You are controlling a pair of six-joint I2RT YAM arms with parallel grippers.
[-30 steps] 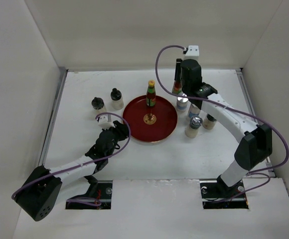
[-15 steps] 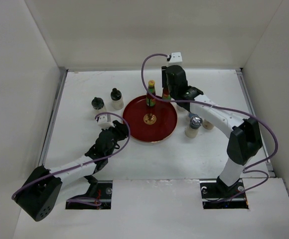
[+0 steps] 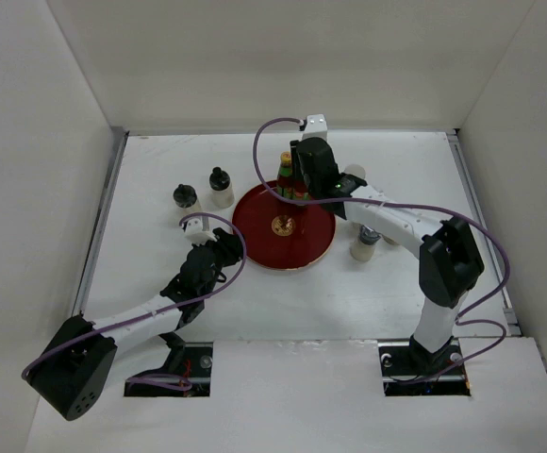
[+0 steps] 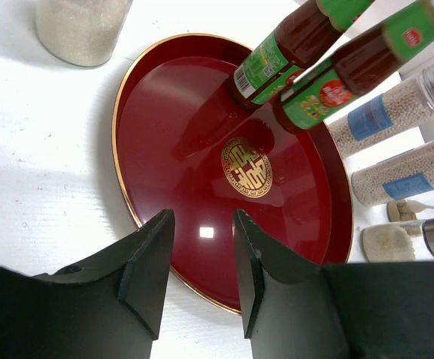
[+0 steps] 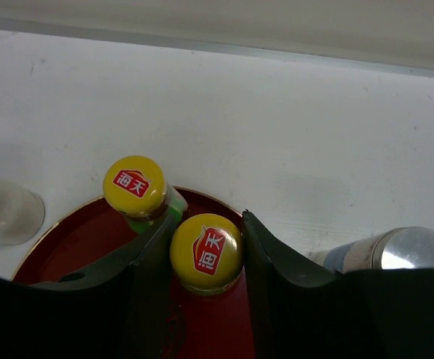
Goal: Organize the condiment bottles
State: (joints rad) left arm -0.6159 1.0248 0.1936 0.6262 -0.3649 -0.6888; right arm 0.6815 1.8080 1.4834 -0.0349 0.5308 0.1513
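I should lower the bottle in my right gripper onto the tray's far part next to the standing bottle and let it go, since the tray is free there.
A slim red sauce bottle (image 5: 206,252) with a yellow cap sits between the fingers of my right gripper (image 5: 206,224), which is shut on its neck. It is over the far part of the round red tray (image 3: 273,250), right beside the other red sauce bottle (image 5: 134,185) that stands on the tray. In the left wrist view the held bottle (image 4: 322,90) and the standing one (image 4: 277,60) lean side by side. Whether the held bottle's base touches the tray I cannot tell. My left gripper (image 4: 200,224) hovers at the tray's near left rim, slightly open and empty.
Two dark-capped shakers (image 3: 185,198) (image 3: 220,182) stand left of the tray. Right of it are a silver-lidded jar (image 3: 364,241) and more pale containers (image 4: 396,105) (image 4: 419,168), partly hidden by the right arm. White walls enclose the table.
My right arm has swung left with the sauce bottle, from the group at the right to the tray, beside the other sauce bottle. The left arm has stayed still.
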